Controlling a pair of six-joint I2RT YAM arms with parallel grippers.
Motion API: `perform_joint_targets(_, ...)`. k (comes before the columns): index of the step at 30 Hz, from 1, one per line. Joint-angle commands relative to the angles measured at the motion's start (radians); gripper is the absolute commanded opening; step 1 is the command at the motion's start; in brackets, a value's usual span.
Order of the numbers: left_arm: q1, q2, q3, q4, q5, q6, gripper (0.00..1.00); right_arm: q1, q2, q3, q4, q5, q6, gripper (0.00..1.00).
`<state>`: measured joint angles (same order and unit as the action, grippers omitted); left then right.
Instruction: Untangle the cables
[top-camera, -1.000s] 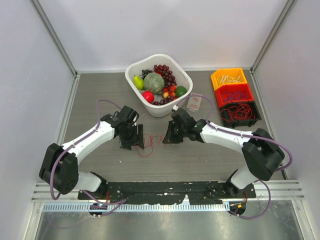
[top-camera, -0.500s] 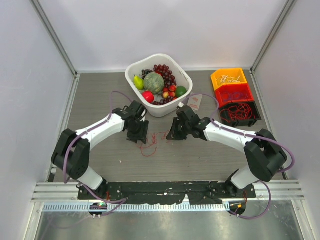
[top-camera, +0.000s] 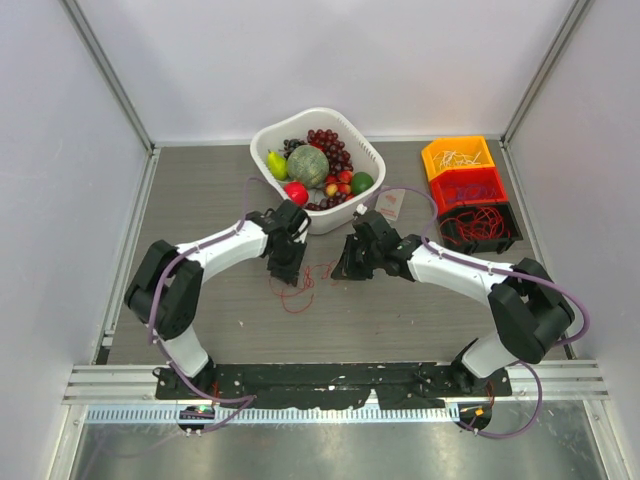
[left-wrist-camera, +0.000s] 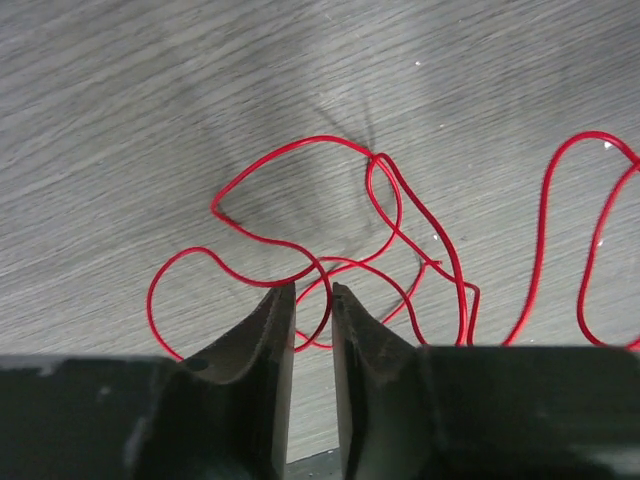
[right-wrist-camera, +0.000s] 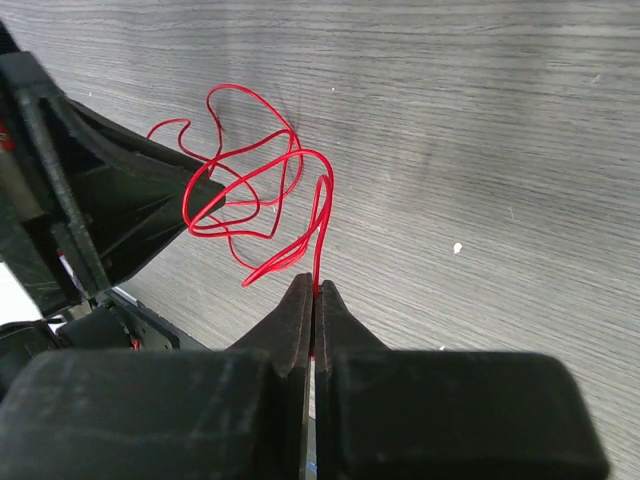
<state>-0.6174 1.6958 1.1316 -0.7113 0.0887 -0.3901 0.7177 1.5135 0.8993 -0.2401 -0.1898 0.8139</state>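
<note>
Next I will draw my right gripper's piece of red cable toward the black bin, then return and release it on the tabletop by the basket, because the red loops lie crossed.
A tangle of thin red cable (top-camera: 303, 283) lies on the grey table between my two grippers; only red wire shows. In the left wrist view its loops (left-wrist-camera: 335, 235) spread just ahead of my left gripper (left-wrist-camera: 313, 290), whose jaws stand slightly apart with a loop at the tips, nothing pinched. My left gripper (top-camera: 287, 273) sits at the tangle's left edge. My right gripper (right-wrist-camera: 314, 287) is shut on a strand of the red cable (right-wrist-camera: 262, 190) and lifts it off the table. In the top view the right gripper (top-camera: 338, 270) is at the tangle's right.
A white fruit basket (top-camera: 268, 144) stands just behind the grippers. Three small bins at the back right: orange (top-camera: 432, 152), red (top-camera: 440, 188) and black (top-camera: 448, 232) holding more red wire. A small card (top-camera: 389, 206) lies near the basket.
My left arm has swung right and away from me, bringing its gripper up to the tangle's left edge. The right gripper moved slightly back in the first half second, then held still.
</note>
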Motion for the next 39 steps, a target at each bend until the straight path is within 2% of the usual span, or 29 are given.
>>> perform_joint_targets(1, -0.007, 0.041, 0.031, 0.007, -0.01, 0.017, 0.19, -0.001, -0.044, 0.001, 0.025, 0.001, -0.007, 0.01)
perform_joint_targets(4, -0.005, 0.021, 0.03, -0.031, -0.041, 0.016, 0.0, -0.017, -0.05, 0.013, -0.005, 0.027, -0.025, 0.01)
perform_joint_targets(8, -0.007, -0.178, 0.02, -0.125, -0.061, -0.032, 0.0, -0.07, -0.096, 0.043, -0.138, 0.185, -0.051, 0.01)
perform_joint_targets(13, -0.004, -0.497, 0.008, -0.233, -0.171, -0.092, 0.0, -0.234, -0.182, 0.065, -0.261, 0.381, -0.12, 0.01)
perform_joint_targets(17, 0.001, -0.682, 0.029, -0.359, -0.355, -0.164, 0.0, -0.378, -0.255, 0.137, -0.382, 0.516, -0.214, 0.01)
perform_joint_targets(21, 0.002, -0.806, 0.106, -0.509, -0.626, -0.251, 0.0, -0.475, -0.292, 0.234, -0.499, 0.706, -0.32, 0.01)
perform_joint_targets(25, 0.007, -0.88, 0.161, -0.652, -0.936, -0.344, 0.0, -0.569, -0.299, 0.295, -0.533, 0.785, -0.393, 0.01)
perform_joint_targets(27, 0.007, -0.901, 0.184, -0.709, -1.019, -0.406, 0.0, -0.629, -0.294, 0.315, -0.554, 0.787, -0.413, 0.01)
perform_joint_targets(35, 0.007, -0.947, 0.226, -0.867, -1.138, -0.559, 0.0, -0.65, -0.312, 0.311, -0.562, 0.811, -0.446, 0.01)
perform_joint_targets(39, 0.008, -0.924, 0.197, -0.875, -1.111, -0.602, 0.0, -0.65, -0.32, 0.316, -0.574, 0.834, -0.453, 0.01)
